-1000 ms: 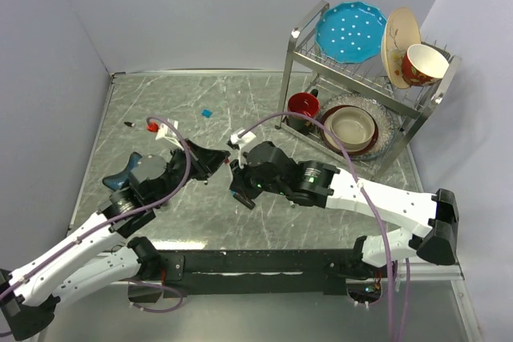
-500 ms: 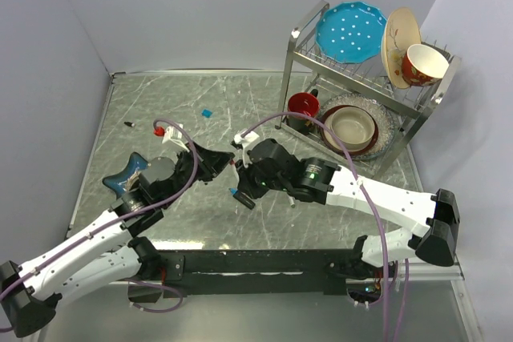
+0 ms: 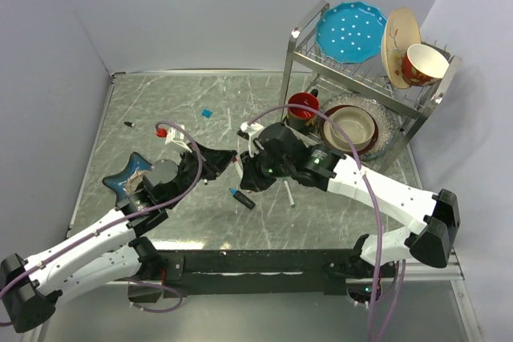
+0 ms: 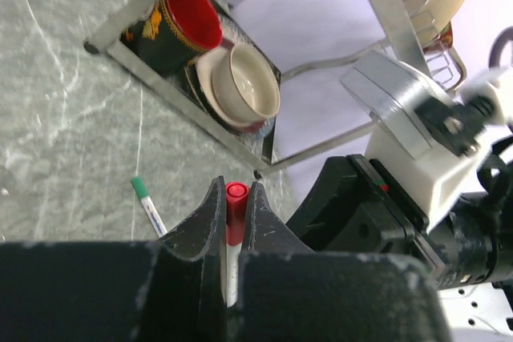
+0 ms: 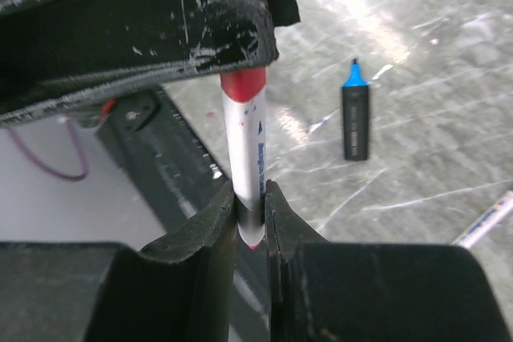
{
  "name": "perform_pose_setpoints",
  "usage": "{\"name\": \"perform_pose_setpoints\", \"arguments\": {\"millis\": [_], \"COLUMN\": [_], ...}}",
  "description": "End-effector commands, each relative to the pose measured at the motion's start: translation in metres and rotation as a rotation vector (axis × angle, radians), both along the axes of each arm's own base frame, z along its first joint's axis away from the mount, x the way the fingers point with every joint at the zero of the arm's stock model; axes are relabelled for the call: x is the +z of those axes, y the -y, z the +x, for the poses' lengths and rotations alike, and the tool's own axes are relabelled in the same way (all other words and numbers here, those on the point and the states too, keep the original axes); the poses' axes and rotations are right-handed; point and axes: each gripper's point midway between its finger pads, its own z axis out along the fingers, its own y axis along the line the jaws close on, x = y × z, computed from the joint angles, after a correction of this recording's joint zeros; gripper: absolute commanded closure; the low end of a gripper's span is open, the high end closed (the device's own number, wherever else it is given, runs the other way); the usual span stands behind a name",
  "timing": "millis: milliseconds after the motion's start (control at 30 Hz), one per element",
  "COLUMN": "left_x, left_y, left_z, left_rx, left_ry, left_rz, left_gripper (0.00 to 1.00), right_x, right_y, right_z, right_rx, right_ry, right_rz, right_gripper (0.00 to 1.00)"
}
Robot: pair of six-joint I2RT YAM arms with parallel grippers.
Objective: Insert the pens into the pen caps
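My left gripper holds the capped pen. It will next cross to its right in the top view, then lower and release the pen on bare tabletop beside the green-tipped pen (image 4: 148,206) below.
My left gripper (image 3: 224,161) and right gripper (image 3: 243,167) meet above the middle of the table, both on one red pen. In the left wrist view the left gripper (image 4: 235,198) is shut on the pen's red cap (image 4: 236,192). In the right wrist view the right gripper (image 5: 250,198) is shut on the white barrel (image 5: 247,150), and the red cap (image 5: 243,84) sits on the barrel's far end. The blue marker (image 3: 242,198) lies uncapped below the grippers. A green-tipped pen (image 4: 148,206) lies on the table. A blue cap (image 3: 207,112) and a black cap (image 3: 128,124) lie far left.
A metal dish rack (image 3: 365,78) with plates, bowls and a red cup (image 3: 303,105) stands at the back right, close behind the right arm. A blue star-shaped object (image 3: 127,174) lies by the left arm. Purple cables loop over both arms.
Both grippers have shifted slightly right, staying together around the red pen. The blue marker on the table below them now shows fully.
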Motion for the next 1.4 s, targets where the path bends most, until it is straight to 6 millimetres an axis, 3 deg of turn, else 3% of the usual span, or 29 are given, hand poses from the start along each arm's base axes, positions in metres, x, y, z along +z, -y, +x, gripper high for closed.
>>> {"name": "perform_pose_setpoints", "arguments": {"millis": [0,300,433,633,733,867,933,1000,1033,1067,1133,1200,1300,1333,1367], "left_x": [-0.09,-0.106,-0.105,-0.091,-0.086,-0.058,-0.054,-0.055,-0.056,-0.063,-0.058,-0.061,-0.079,-0.099,-0.098], "left_y": [0.028,0.027,0.021,0.031,0.026,0.023,0.02,0.024,0.027,0.033,0.046,0.061,0.076,0.081,0.086], "left_z": [-0.082,-0.106,-0.103,-0.104,-0.085,-0.049,-0.031,-0.013,-0.008,-0.002,0.007,0.018,0.035,0.043,0.05], "left_rx": [-0.392,-0.491,-0.467,-0.511,-0.408,-0.294,-0.263,-0.225,-0.221,-0.22,-0.232,-0.236,-0.215,-0.201,-0.189], "left_ry": [-0.234,-0.289,-0.306,-0.291,-0.294,-0.229,-0.221,-0.22,-0.221,-0.24,-0.219,-0.214,-0.252,-0.289,-0.296], "left_rz": [0.242,0.247,0.307,0.282,0.337,0.326,0.321,0.329,0.325,0.33,0.297,0.261,0.246,0.278,0.281], "left_gripper": [0.99,0.99,0.99,0.99,0.99,0.99,0.99,0.99,0.99,0.99,0.99,0.99,0.99,0.99,0.99], "right_x": [0.2,0.203,0.204,0.175,0.15,0.113,0.095,0.068,0.044,0.048,0.029,0.038,0.049,0.055,0.058], "right_y": [-0.041,-0.02,-0.02,-0.018,-0.011,0.02,0.035,0.055,0.063,0.072,0.086,0.1,0.117,0.12,0.124], "right_z": [0.075,0.095,0.095,0.098,0.089,0.07,0.064,0.052,0.045,0.037,0.03,0.025,0.022,0.022,0.021], "right_rx": [-0.119,-0.144,-0.124,-0.115,-0.12,-0.196,-0.245,-0.302,-0.31,-0.328,-0.374,-0.414,-0.457,-0.468,-0.474], "right_ry": [0.385,0.43,0.455,0.459,0.42,0.364,0.331,0.288,0.257,0.255,0.23,0.249,0.277,0.287,0.294], "right_rz": [0.574,0.593,0.577,0.504,0.485,0.462,0.428,0.404,0.373,0.406,0.392,0.423,0.412,0.414,0.414], "right_gripper": [1.0,1.0,1.0,1.0,1.0,0.7,0.63,0.56,0.49,0.43,0.37,0.33,0.31,0.3,0.28]}}
